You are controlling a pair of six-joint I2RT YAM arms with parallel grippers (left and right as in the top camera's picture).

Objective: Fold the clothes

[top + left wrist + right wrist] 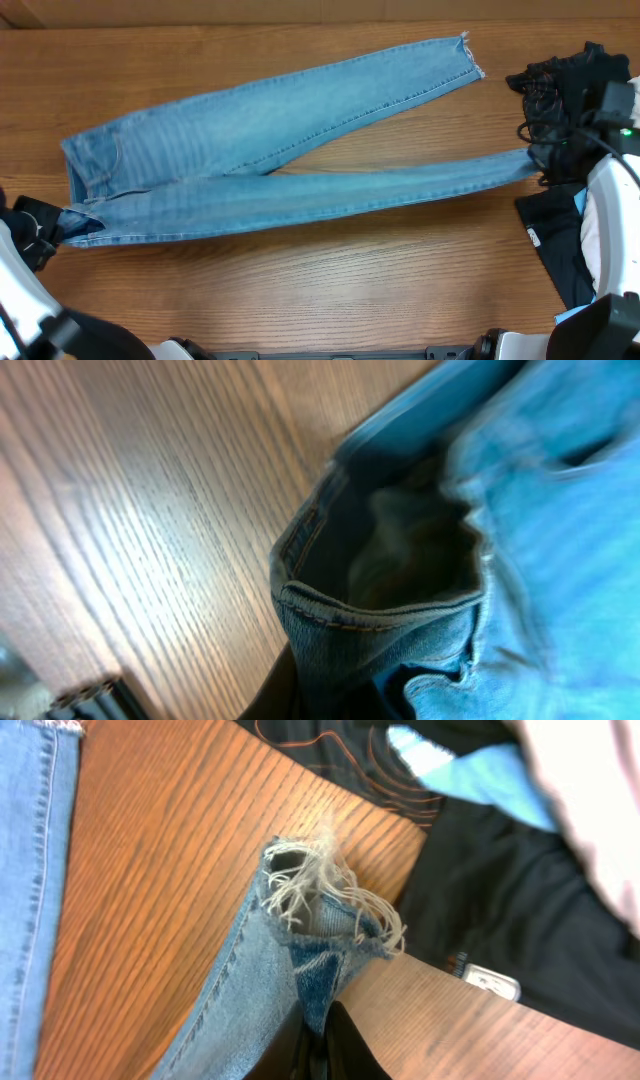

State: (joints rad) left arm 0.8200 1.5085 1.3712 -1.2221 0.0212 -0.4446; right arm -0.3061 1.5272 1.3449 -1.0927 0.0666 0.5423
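Observation:
The right gripper moves up and to the right next and then lets go of the near leg, as that leg is still bunched up narrow and needs to be spread flat on the table.
The clothes are light blue jeans [270,140] with the near side held up between my grippers and the far part resting on the wooden table, waist to the left and both legs running right. My left gripper [52,228] is shut on the near corner of the waistband [350,615], which gapes open just past my gripper [335,705] in the left wrist view. At the right, my right gripper [540,165] is shut on the near leg just behind its frayed hem [320,895], the dark fingers [345,1045] pinching the denim. The far leg's hem [468,55] lies free toward the back.
A dark patterned garment [560,240] lies at the table's right side, close beside the held hem [480,890]. It carries a light blue patch [470,770] and a small white tag [490,982]. A pale cloth [590,800] overlaps it. Bare wood [330,270] runs along the front.

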